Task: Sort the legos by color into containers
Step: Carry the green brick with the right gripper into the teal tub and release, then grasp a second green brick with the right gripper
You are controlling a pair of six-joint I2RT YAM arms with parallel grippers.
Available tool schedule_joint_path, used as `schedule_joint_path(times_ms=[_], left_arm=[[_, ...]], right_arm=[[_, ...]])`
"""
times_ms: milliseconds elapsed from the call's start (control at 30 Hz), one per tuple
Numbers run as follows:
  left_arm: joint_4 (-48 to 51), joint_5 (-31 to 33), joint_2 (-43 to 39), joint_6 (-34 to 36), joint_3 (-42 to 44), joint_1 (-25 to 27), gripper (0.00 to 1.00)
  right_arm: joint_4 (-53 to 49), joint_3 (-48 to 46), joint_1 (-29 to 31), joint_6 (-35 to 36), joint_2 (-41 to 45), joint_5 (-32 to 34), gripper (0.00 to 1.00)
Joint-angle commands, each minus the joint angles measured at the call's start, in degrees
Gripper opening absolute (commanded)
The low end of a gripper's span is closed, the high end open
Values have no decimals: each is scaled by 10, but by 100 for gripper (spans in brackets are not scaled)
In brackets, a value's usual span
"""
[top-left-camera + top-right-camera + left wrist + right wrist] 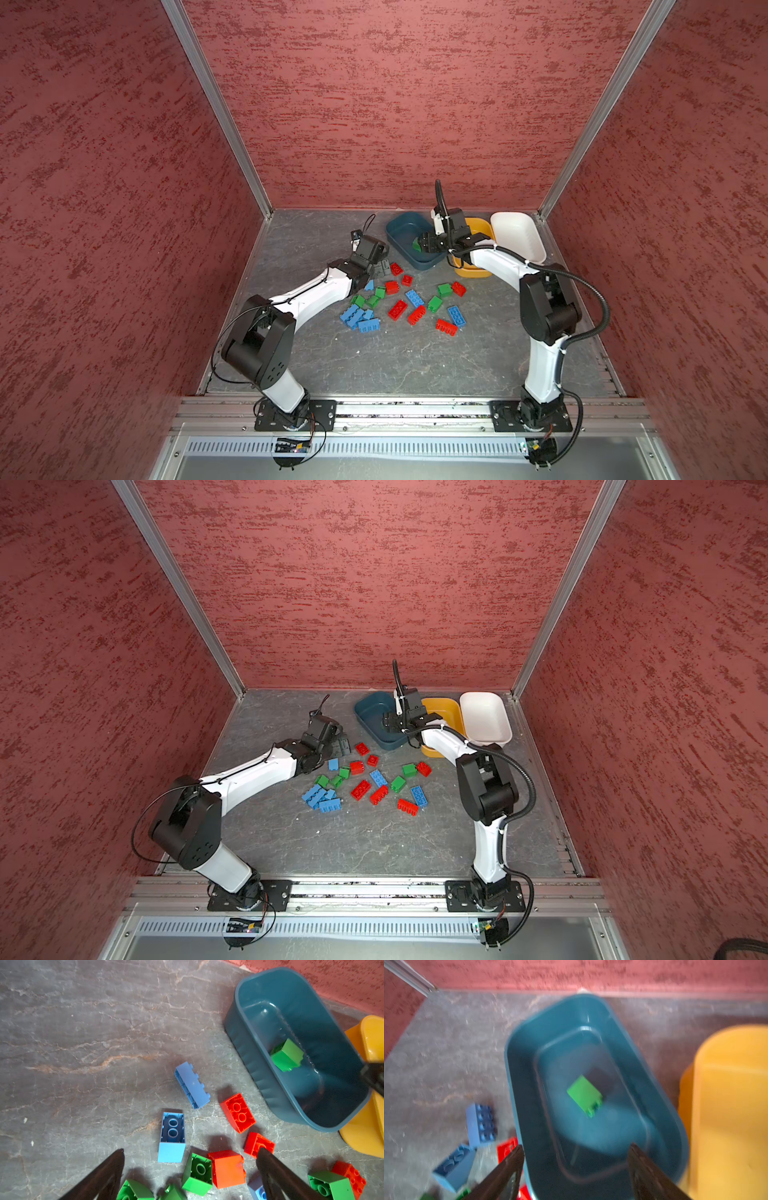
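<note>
The right gripper moves back and down onto the loose green brick nearest the yellow tub (444, 289) next, because the teal tub (398, 221) already holds a green one.
Loose legos in red (397, 309), green (434, 303) and light blue (356, 317) lie scattered mid-table. At the back stand the containers: a dark teal tub (398, 221), an orange-yellow tub (478, 226) and a white tub (517, 237). One green brick (584, 1095) lies inside the teal tub (519, 1076), also in the left wrist view (287, 1055). My right gripper (576, 1147) hovers over that tub, open and empty. At the pile's far left edge my left gripper (191, 1150) is open above a green brick (197, 1174) and a red brick (227, 1167).
Red textured walls close the back and sides, with aluminium posts (216, 104) in the corners. A metal rail (415, 409) carrying both arm bases runs along the front. The yellow tub (372, 1043) touches the teal tub's right side.
</note>
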State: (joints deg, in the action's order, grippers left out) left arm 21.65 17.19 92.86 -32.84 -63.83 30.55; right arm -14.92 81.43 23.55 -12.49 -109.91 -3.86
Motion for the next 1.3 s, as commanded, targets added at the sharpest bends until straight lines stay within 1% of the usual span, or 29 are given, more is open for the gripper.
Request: schedule_joint_path(times_ms=[0,67,133,267,433,600,867,933,1133,1267], left_arm=[[22,-24,18,-9,-20,-2,99],[32,-28,23,-11,-28,-3,99],[37,-34,29,-12,-34,-2,99],[36,-47,38,-16,-38,-2,99],[41,-58,49,-21,-50,-2,99],[45,-58,46,-21,-49,0,99],[54,-54,46,-19,-49,-1,99],[54,-54,46,-19,-49,-1,99],[51,-57,49,-19,-51,0,99],[47,-61,50,-21,-49,1,99]], right_arm=[[-44,-72,6,8,76,12,78],[-67,-113,11,5,105,10,77],[-93,-145,17,-4,125,23,75],[-118,-173,29,-8,132,36,74],[-134,-152,40,-4,98,74,72],[-145,-122,44,-2,59,92,67],[-156,-100,50,6,22,103,63],[-160,-96,52,7,14,99,60],[-157,-99,58,1,10,97,58],[-152,-107,59,1,12,102,52]])
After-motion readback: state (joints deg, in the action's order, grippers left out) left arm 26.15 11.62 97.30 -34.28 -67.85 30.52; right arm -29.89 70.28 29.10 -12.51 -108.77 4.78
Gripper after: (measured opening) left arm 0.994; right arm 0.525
